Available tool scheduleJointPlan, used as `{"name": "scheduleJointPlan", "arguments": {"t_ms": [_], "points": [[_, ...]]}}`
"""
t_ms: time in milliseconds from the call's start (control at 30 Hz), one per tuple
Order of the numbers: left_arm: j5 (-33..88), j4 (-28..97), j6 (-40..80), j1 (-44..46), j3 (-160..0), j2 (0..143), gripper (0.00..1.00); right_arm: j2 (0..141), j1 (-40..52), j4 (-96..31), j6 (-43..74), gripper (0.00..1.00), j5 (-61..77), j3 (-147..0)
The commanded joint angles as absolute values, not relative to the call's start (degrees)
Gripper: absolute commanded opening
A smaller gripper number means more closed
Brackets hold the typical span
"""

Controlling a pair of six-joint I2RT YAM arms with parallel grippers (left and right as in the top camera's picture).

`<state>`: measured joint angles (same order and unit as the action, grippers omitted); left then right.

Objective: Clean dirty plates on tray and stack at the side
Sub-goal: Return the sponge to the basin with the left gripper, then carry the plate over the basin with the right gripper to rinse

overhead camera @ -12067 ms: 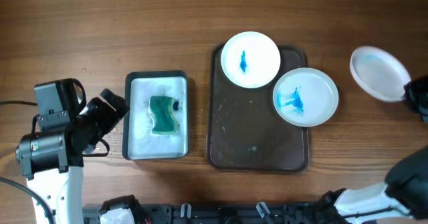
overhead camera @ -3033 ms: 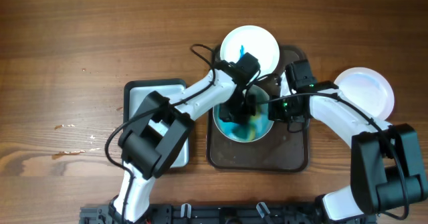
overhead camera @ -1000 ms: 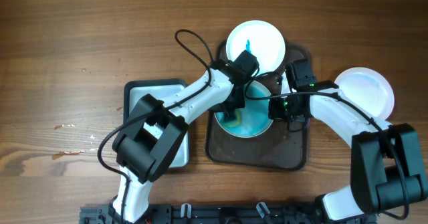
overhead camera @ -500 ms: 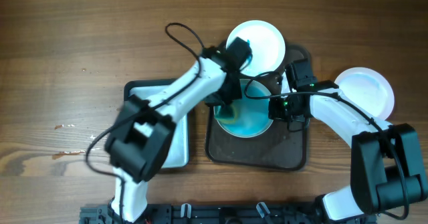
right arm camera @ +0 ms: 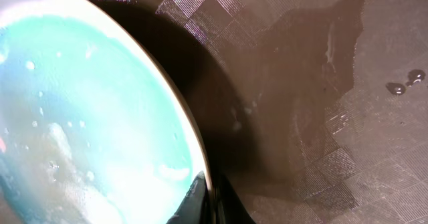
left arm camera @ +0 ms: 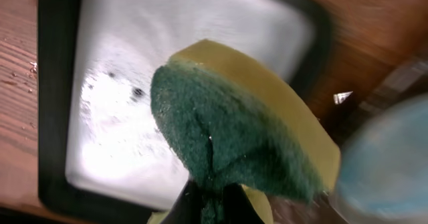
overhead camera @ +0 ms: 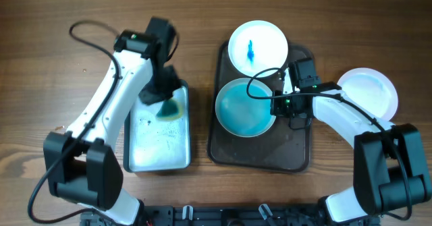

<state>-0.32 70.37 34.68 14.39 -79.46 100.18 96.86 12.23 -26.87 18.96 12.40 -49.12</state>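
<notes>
Next, my left gripper needs to lower and draw back to release the sponge point(overhead camera: 170, 108) onto the middle of the basin point(overhead camera: 155, 142), since that spot lies below it and farther back.
A plate point(overhead camera: 243, 108) smeared all over with blue lies on the brown tray point(overhead camera: 260, 152). My right gripper point(overhead camera: 278, 106) is shut on its right rim; in the right wrist view the rim runs between the jaws of the right gripper point(right arm camera: 208, 200), with the wet blue plate point(right arm camera: 87, 130) to the left. A second plate point(overhead camera: 257, 48) with a small blue stain sits on the tray's far edge. My left gripper point(overhead camera: 164, 99) is shut on a green and yellow sponge point(overhead camera: 170, 108) above the basin point(overhead camera: 155, 142). The left wrist view shows the sponge point(left arm camera: 227, 137) folded in the left gripper point(left arm camera: 212, 207).
A clean white plate point(overhead camera: 368, 94) lies on the wooden table right of the tray. The black-rimmed basin point(left arm camera: 120, 130) holds a film of soapy water. Both arms' cables loop above the table.
My left arm has swung left with the sponge, off the blue plate and over the basin. The right gripper has stayed on the plate's rim.
</notes>
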Motion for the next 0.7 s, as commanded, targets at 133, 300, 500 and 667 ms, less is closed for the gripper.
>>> {"name": "scheduleJointPlan", "arguments": {"t_ms": [133,300,500,667], "points": [[-2.2,64.2,33.7,12.1,-65.6,100.8,0.04,92.2,12.1,-36.3,18.0,0.04,8.5,-53.3],[-2.2,64.2,33.1,12.1,-65.6,97.6,0.38,85.6,13.4,-45.9,16.0,0.04,7.1,-59.5],[-2.2,67.5,33.0,10.2,-68.2,88.6,1.00,85.3,19.9,-56.9,15.2,0.04,3.4,-68.6],[-2.2,72.7,33.0,5.1,-72.0,79.7,1.00,86.7,27.0,-55.1,18.5,0.04,3.4,-72.6]]}}
